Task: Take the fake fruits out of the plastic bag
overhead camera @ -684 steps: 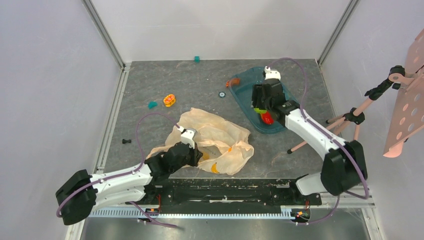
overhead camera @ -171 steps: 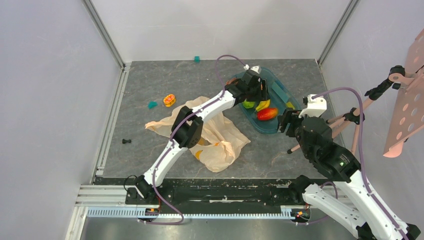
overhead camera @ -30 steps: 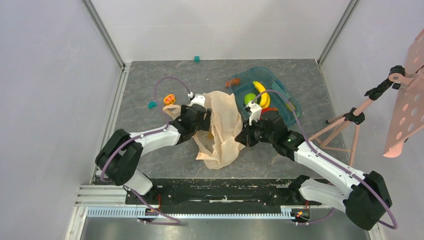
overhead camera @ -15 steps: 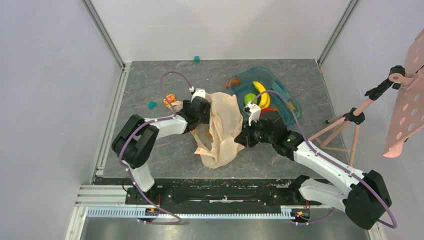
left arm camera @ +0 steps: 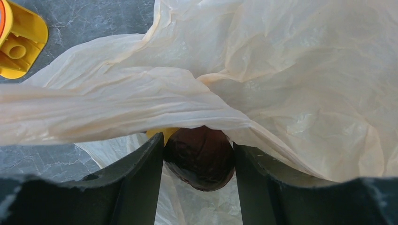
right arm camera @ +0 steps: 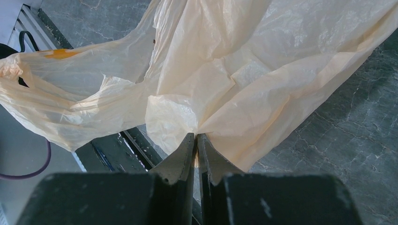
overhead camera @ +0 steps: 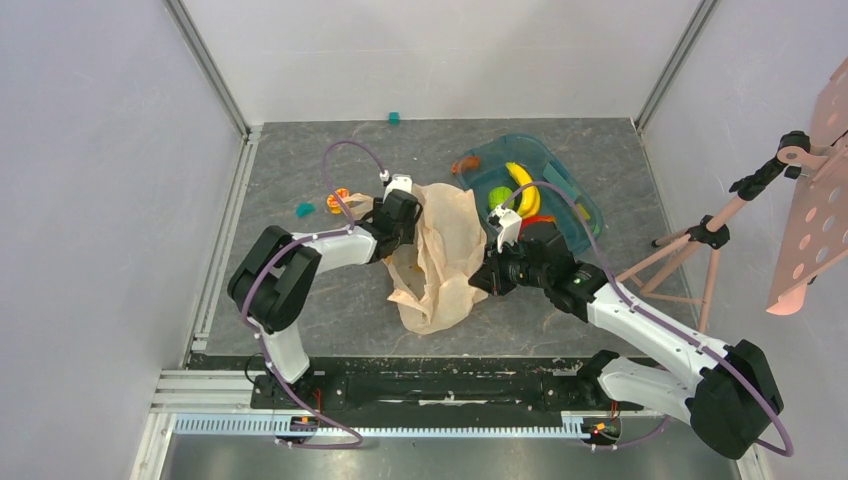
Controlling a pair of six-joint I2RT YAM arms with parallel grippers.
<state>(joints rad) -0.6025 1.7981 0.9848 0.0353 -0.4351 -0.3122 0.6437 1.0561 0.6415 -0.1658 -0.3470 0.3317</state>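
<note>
The tub [overhead camera: 578, 212] of fruits is to the right of my left gripper in the top view. I need to lift my left gripper, move it across and lower it beside the green fruit [overhead camera: 499, 196] to release.
The plastic bag [overhead camera: 447, 245] lies crumpled mid-table, pale peach and translucent. My left gripper [left arm camera: 199, 150] reaches under its lifted edge [left arm camera: 141, 101], and both fingers touch the sides of a small dark brown round fruit [left arm camera: 201, 159]. A yellow bit [left arm camera: 162, 134] shows behind that fruit; I cannot tell what it is. My right gripper [right arm camera: 196, 136] is shut on a pinch of the bag's film [right arm camera: 244, 61] at the bag's right side [overhead camera: 483, 283]. A yellow banana [overhead camera: 520, 185] and a green ball-like fruit [overhead camera: 499, 196] lie in the teal tub [overhead camera: 578, 212].
An orange-yellow ring toy [overhead camera: 338, 198] sits just left of the left wrist and shows in the left wrist view [left arm camera: 19, 47]. Teal blocks [overhead camera: 304, 209] [overhead camera: 395, 118] and a small orange piece [overhead camera: 462, 167] lie on the grey floor. A pink tripod [overhead camera: 690, 240] stands at the right.
The left gripper has moved in under the bag's edge and its jaws have closed on the dark round fruit. The right arm has moved over and shut its gripper, holding the bag.
</note>
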